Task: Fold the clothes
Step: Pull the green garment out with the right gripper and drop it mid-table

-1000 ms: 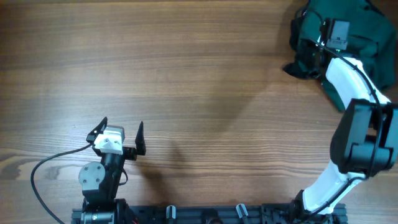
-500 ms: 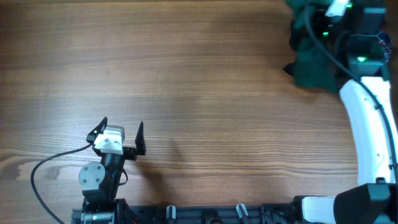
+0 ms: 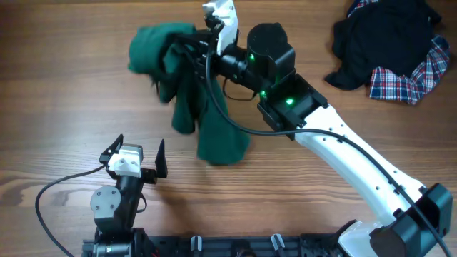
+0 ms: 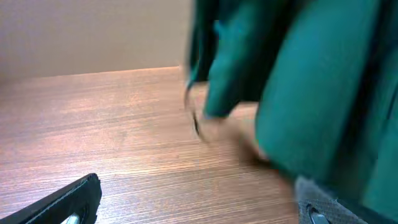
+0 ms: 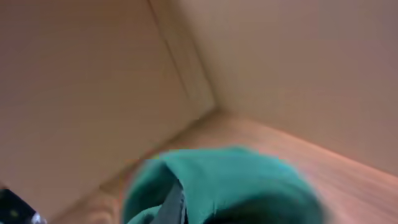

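Observation:
Bare wood lies below my right gripper and to its right in the overhead view, so my right gripper will next go down toward the black clothing and let go of the garment.
The clothes, a dark green garment (image 3: 207, 107), hang in a bunched drape over the middle-left of the table, with the lower end touching or close to the wood. My right gripper (image 3: 205, 37) is shut on the upper part of the garment, and the arm reaches in from the right. In the right wrist view the green fabric (image 5: 249, 180) fills the lower frame, blurred, around one finger (image 5: 174, 202). My left gripper (image 3: 139, 151) stands open near the front left, empty. Its view shows the garment (image 4: 311, 81) hanging close ahead with a thin cord (image 4: 193, 118).
A pile of black clothing (image 3: 385, 36) with a red-blue-white plaid garment (image 3: 407, 78) lies at the back right corner. A black cable (image 3: 50, 196) loops at the front left beside the left arm's base.
The right arm has swung from the pile at the back right to the left-centre, carrying the green garment with its jaws now shut on it. The left arm has not moved.

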Controlling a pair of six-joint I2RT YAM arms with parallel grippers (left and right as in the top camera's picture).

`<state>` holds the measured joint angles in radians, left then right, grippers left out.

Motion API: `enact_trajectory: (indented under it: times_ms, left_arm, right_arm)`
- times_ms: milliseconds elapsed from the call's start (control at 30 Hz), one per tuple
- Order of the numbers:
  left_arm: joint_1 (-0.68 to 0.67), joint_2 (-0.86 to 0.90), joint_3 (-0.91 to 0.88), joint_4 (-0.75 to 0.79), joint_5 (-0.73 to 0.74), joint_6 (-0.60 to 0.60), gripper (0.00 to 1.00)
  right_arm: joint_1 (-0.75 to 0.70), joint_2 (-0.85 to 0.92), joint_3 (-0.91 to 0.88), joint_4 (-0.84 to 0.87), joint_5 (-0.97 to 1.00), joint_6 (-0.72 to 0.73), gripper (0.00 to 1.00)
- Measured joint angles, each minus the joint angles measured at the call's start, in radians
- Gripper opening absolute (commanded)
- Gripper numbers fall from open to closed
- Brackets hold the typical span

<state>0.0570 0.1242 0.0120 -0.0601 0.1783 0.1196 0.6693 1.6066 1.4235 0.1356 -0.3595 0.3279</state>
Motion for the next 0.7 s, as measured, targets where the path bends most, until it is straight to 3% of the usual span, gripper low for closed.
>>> enact_trajectory:
  times_ms: [200,367,467,500,533,567,600,700]
  left_arm:
    - [0.0,0.0,0.0,0.0,0.0,0.0,1.0]
    - [0.0,0.0,0.0,0.0,-0.002,0.0,1.0]
    - [0.0,0.0,0.0,0.0,-0.002,0.0,1.0]
    - [0.0,0.0,0.0,0.0,-0.003,0.0,1.0]
    - [0.0,0.0,0.0,0.0,-0.002,0.0,1.0]
    - [0.0,0.0,0.0,0.001,-0.002,0.0,1.0]
    - [0.0,0.0,0.0,0.001,-0.002,0.0,1.0]
    - [0.0,0.0,0.0,0.0,-0.003,0.0,1.0]
  right_arm:
    - [0.094,0.126,0.013,0.188,-0.003,0.146,0.04]
    - [0.162,0.255,0.235,0.177,-0.041,0.188,0.04]
    - [0.082,0.253,0.293,0.067,-0.059,0.225,0.04]
    - [0.002,0.252,0.299,-0.086,-0.053,0.229,0.04]
    - [-0.049,0.252,0.305,-0.183,-0.031,0.236,0.16]
    - [-0.136,0.252,0.304,-0.367,0.042,0.244,0.82]
    - [-0.22,0.252,0.298,-0.525,0.151,0.27,0.99]
    - [-0.36,0.241,0.299,-0.717,0.353,0.303,1.0]
